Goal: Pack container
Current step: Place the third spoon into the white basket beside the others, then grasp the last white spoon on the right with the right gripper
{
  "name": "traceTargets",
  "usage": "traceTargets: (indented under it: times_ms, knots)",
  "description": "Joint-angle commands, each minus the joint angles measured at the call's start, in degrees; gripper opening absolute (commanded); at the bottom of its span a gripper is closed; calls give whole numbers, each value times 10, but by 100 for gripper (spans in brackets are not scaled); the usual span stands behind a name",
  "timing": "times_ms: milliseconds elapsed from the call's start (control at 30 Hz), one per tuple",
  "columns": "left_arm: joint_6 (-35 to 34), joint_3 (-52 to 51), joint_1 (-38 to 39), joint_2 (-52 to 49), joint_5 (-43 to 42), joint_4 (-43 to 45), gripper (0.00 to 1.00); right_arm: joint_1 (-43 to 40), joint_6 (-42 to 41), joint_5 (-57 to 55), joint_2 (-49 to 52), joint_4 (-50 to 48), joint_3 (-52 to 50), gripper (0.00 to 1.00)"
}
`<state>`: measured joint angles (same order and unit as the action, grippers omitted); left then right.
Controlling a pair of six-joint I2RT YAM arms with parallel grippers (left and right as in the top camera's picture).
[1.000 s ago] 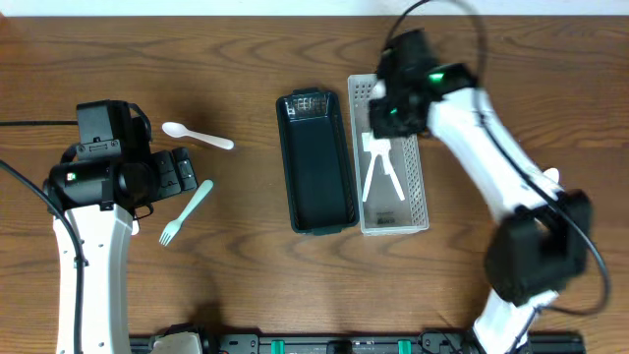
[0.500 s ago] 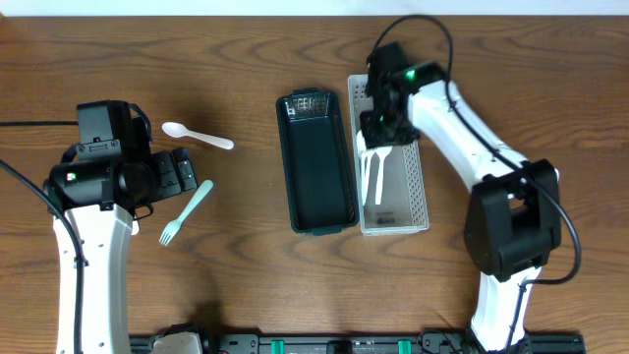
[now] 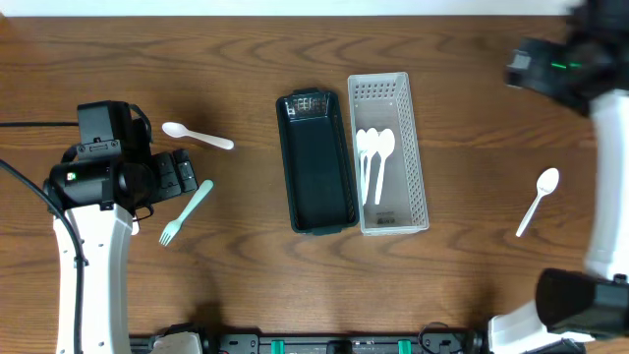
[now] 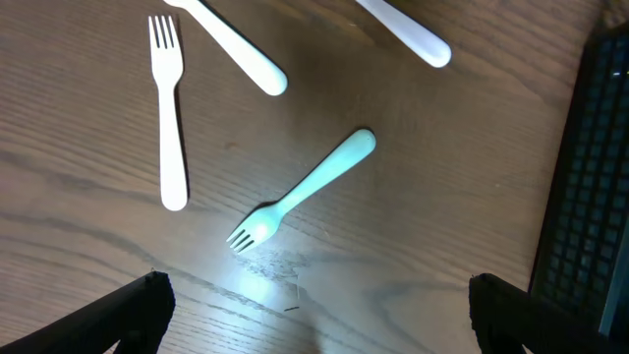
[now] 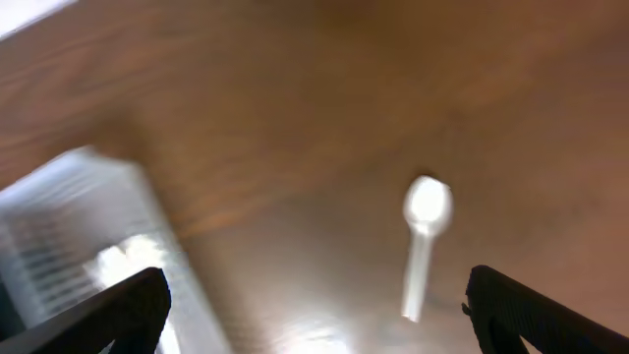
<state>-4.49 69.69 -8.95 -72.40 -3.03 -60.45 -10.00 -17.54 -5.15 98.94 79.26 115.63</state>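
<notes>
The right gripper lowers toward the right in its wrist view onto the spoon's neck [image 3: 538, 198] next, since the white spoon lies on the wood outside the container.
The white slotted container [image 3: 388, 152] stands mid-table with three white spoons [image 3: 371, 162] lying inside. Another white spoon [image 3: 538, 200] lies on the wood at the right, and shows blurred in the right wrist view [image 5: 425, 231]. My right gripper [image 3: 531, 67] hangs open and empty at the far right, away from the container [image 5: 88, 226]. A white spoon [image 3: 197, 136] and a teal fork [image 3: 187, 211] lie at the left. My left gripper [image 3: 180, 170] is open above the teal fork [image 4: 305, 202], holding nothing. A white fork [image 4: 169, 108] lies beside it.
A dark tray [image 3: 316, 162] lies directly left of the container, its edge visible in the left wrist view [image 4: 600, 177]. Two white handles [image 4: 246, 59] cross the top of that view. The table's back edge runs along the top.
My right gripper opened, left spoons in the container, and swung from above it to the far right. The left arm has not moved.
</notes>
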Motion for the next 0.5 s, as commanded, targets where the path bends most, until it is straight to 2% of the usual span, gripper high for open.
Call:
traceTargets:
  times_ms: [0,200,467]
  knots:
    - [-3,7,-3,-4,-3,-3,98,-65,-7,-6,16,11,-44,99]
    - [-3,7,-3,-4,-3,-3,98,-133,3,4,16,-70,-224,99]
    - [-3,7,-3,-4,-3,-4,98,-145,14,21,16,-256,-458,99]
